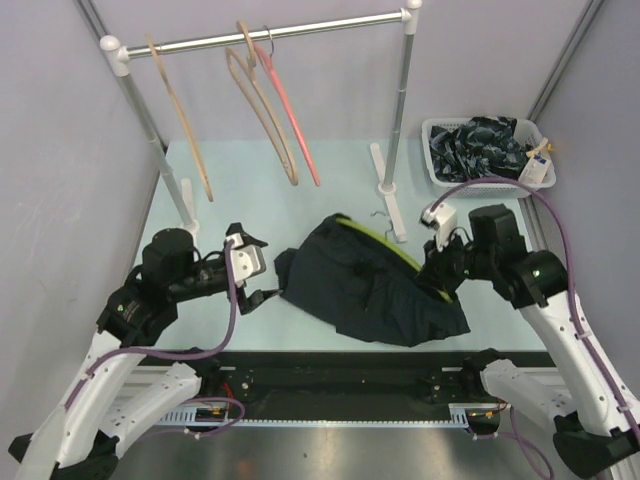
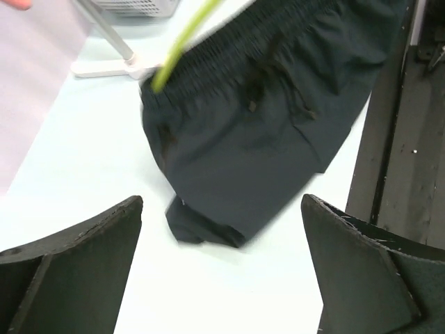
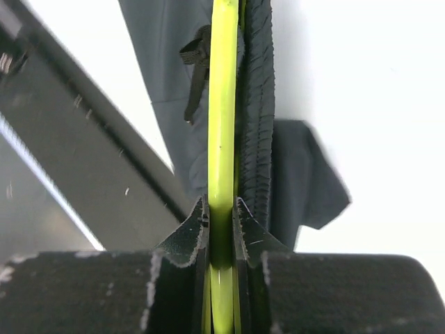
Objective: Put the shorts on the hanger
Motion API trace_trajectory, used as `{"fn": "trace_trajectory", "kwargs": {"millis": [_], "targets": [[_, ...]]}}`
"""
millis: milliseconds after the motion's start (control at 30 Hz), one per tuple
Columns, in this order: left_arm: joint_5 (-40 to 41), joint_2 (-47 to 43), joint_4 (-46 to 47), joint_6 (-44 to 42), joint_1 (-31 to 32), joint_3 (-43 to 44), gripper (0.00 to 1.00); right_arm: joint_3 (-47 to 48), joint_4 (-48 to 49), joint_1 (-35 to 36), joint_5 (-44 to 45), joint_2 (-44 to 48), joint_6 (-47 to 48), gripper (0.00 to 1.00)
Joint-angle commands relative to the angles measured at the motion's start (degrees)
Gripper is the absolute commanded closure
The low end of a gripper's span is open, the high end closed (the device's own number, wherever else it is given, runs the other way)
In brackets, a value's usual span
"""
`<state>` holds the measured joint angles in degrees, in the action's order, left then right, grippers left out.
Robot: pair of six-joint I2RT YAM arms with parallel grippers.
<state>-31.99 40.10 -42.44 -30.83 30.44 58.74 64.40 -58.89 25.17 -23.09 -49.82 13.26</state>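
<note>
The green hanger's bar goes up and outward in my right gripper next to the rack bar's bare part (image 1: 366, 21) beside the pink hanger. There its hook has room, so my gripper then releases it.
The dark navy shorts (image 1: 375, 285) lie on the table between the arms, draped over the lime-green hanger (image 1: 385, 245), whose metal hook (image 1: 380, 215) points toward the rack. My right gripper (image 1: 440, 275) is shut on the hanger's bar (image 3: 222, 139) at the shorts' right side, with the elastic waistband (image 3: 257, 104) right beside it. My left gripper (image 1: 257, 268) is open and empty just left of the shorts. In the left wrist view the shorts' corner (image 2: 208, 226) lies ahead of the spread fingers (image 2: 76, 271) and apart from them; the hanger (image 2: 181, 45) shows blurred.
A clothes rail (image 1: 270, 35) at the back holds beige wooden hangers (image 1: 260, 105) and a pink hanger (image 1: 292, 115). Its feet (image 1: 385, 165) stand behind the shorts. A white basket (image 1: 485, 150) of dark clothes sits at the back right. A black strip (image 1: 380, 370) runs along the near table edge.
</note>
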Motion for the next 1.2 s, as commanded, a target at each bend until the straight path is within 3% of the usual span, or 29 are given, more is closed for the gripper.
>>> {"fn": "trace_trajectory", "kwargs": {"millis": [0, 167, 533, 900, 1167], "targets": [[0.88, -1.68, 1.13, 2.97, -0.90, 0.77, 0.00, 9.57, 2.55, -8.45, -4.14, -4.92, -4.11, 1.00], [-0.53, -3.71, 1.48, 3.67, -1.34, -1.69, 0.00, 20.75, 6.50, -10.40, -5.73, -14.84, -6.66, 1.00], [-1.94, -5.64, 2.88, 4.20, -1.70, -5.21, 0.00, 58.08, 14.50, -10.23, -2.05, -38.49, -10.88, 1.00], [-2.55, -6.96, 3.41, 3.93, -1.78, -7.68, 0.00, 71.28, 23.56, -9.08, -2.13, -47.99, -16.24, 1.00], [-2.82, -6.79, 3.94, 4.11, -1.78, -8.29, 0.00, 73.85, 26.11, -9.09, -1.52, -52.39, -20.19, 1.00]]}}
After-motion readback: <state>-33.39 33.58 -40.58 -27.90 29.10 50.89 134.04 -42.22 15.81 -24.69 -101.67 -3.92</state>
